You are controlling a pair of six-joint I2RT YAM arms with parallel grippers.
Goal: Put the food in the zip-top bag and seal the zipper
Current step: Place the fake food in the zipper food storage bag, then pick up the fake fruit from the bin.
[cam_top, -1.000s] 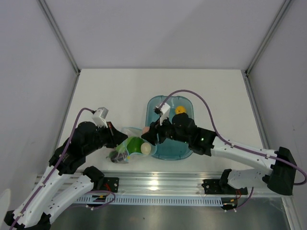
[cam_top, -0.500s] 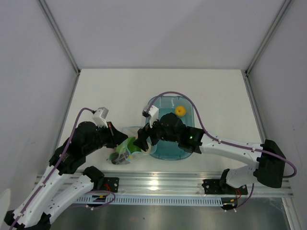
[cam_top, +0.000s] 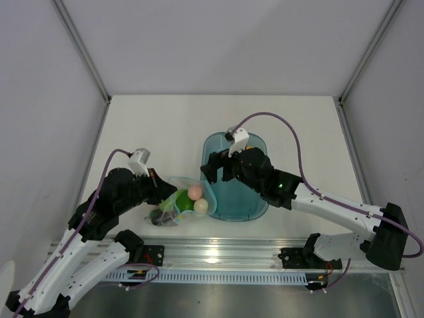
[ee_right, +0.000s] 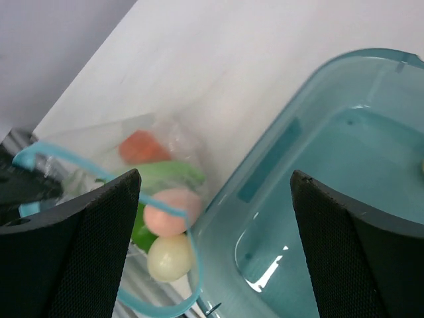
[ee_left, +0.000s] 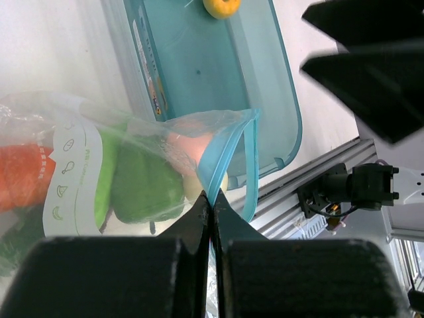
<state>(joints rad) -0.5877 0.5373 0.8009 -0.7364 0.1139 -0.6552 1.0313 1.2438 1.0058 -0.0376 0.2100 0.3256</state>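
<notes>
The robot's right gripper should next swing outward and down onto the yellow piece (ee_left: 222, 6), which isn't in the bag yet and is below the gripper and to its right in the top view.
The clear zip-top bag (cam_top: 177, 203) lies left of the teal tray, mouth toward it. My left gripper (cam_top: 163, 193) is shut on its light blue zipper strip (ee_left: 218, 156), pinched at the fingertips in the left wrist view (ee_left: 211, 201). In the bag are a green pepper (ee_left: 146, 185), an orange piece (ee_left: 23, 175), a pink ball (cam_top: 194, 191), a pale ball (cam_top: 201, 206) and dark pieces (cam_top: 161, 216). My right gripper (cam_top: 213, 171) is open and empty above the tray's left part (ee_right: 215, 175). The bag's mouth (ee_right: 99, 175) shows at its lower left. A small yellow piece (ee_left: 222, 6) lies in the tray.
The teal translucent tray (cam_top: 255, 205) stands at centre right, its left rim (ee_right: 265, 165) touching the bag's mouth. The aluminium rail (cam_top: 218, 255) runs along the near edge. White walls close in the table on three sides.
My right gripper has drawn back from the bag's mouth, up and right over the tray. The pink ball now lies in the bag beside the pale ball. The left gripper has not moved.
</notes>
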